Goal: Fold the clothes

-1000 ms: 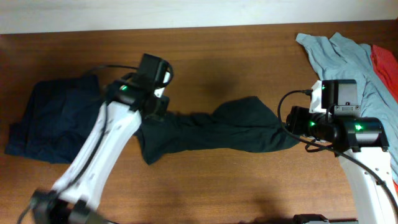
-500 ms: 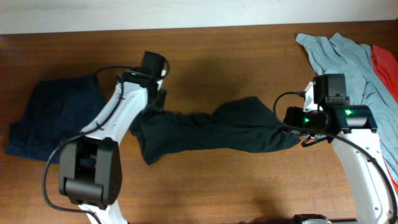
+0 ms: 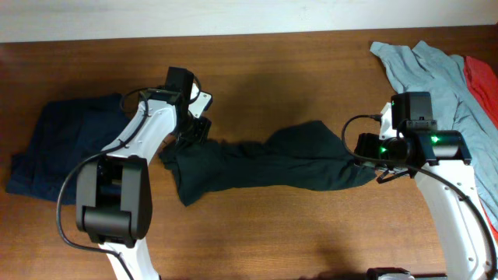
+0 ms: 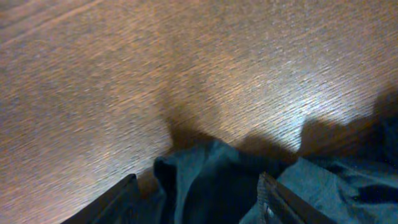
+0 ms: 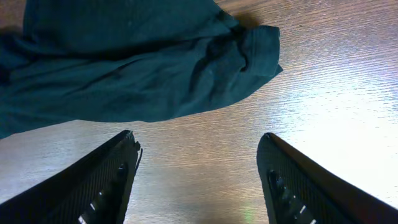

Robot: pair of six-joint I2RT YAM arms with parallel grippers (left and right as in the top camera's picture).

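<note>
The left gripper should lower slightly next and close its fingers together on the shirt's loose fold point(image 3: 191, 145) point(image 4: 200, 177), as the fold is lined up between the open fingertips.
The clothes, one dark green T-shirt point(image 3: 272, 163), lie pulled into a long crumpled band across the middle of the table. My left gripper point(image 3: 194, 134) is at the band's left end. In the left wrist view it point(image 4: 198, 183) stands open, with a loose fold of the shirt point(image 4: 193, 163) between its fingers and wood showing beside the left finger. My right gripper point(image 3: 359, 152) is at the shirt's right end. It point(image 5: 198, 142) is open over bare wood, and the shirt's end point(image 5: 143, 68) lies just beyond its fingertips.
A dark navy garment point(image 3: 62, 152) lies bunched at the left. A light grey-blue shirt point(image 3: 436, 74) and an orange-red cloth point(image 3: 482, 78) lie at the back right corner. The table's far edge point(image 3: 249, 35) runs along the top.
My left gripper has opened wider at the shirt's left end and the left arm has come down. The right gripper came down slightly, then held still. The shirt has barely shifted.
</note>
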